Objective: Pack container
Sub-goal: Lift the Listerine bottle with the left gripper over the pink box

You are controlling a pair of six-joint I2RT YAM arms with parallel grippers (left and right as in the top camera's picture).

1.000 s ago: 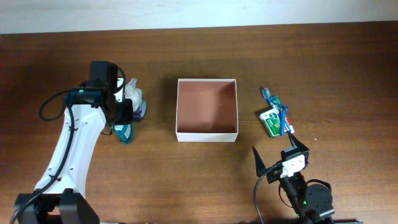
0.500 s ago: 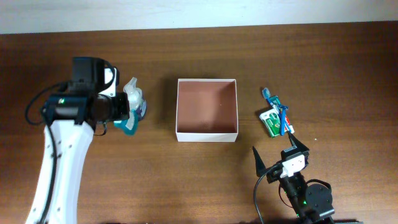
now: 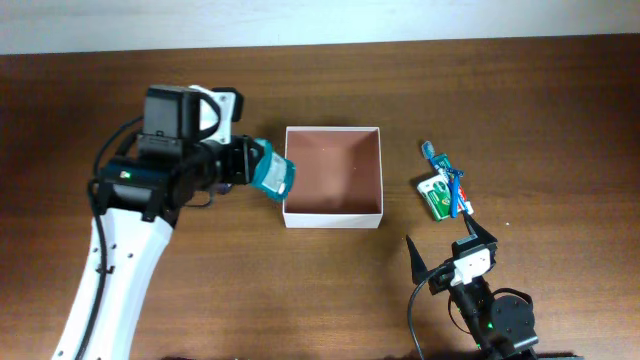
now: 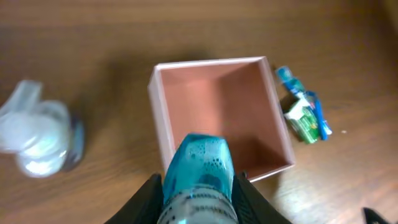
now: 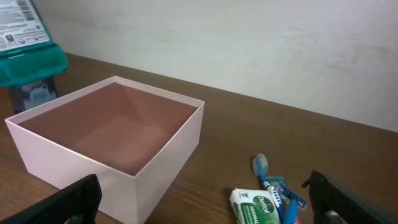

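My left gripper will carry the bottle outward next, lower it and release it, because the box's empty far corner by the plastic item (image 3: 299, 146) (image 4: 178, 87) is below and outward of my left gripper.
The container (image 3: 333, 212) is a square white-walled box with a pinkish-brown inside at the table's middle; it also shows in the left wrist view (image 4: 160, 116) and the right wrist view (image 5: 171, 154). My left gripper (image 3: 262, 171) is shut on a teal bottle (image 3: 270, 176), held above the table at the box's left wall. In the left wrist view the bottle (image 4: 201, 167) sits between the fingers (image 4: 198, 186) over the box's near edge. My right gripper (image 3: 447, 248) is open and empty near the front edge, below a green soap pack (image 3: 436, 197) and a blue toothbrush (image 3: 447, 180).
A blue bottle with a clear-white pump top stands on the table left of the box. The soap pack (image 5: 257, 207) and toothbrush (image 5: 272, 183) lie right of the box. The table's back edge meets a pale wall.
My left gripper has lifted the teal bottle from beside the white plastic item and carried it right, up to the box's left wall. The right arm has not moved.
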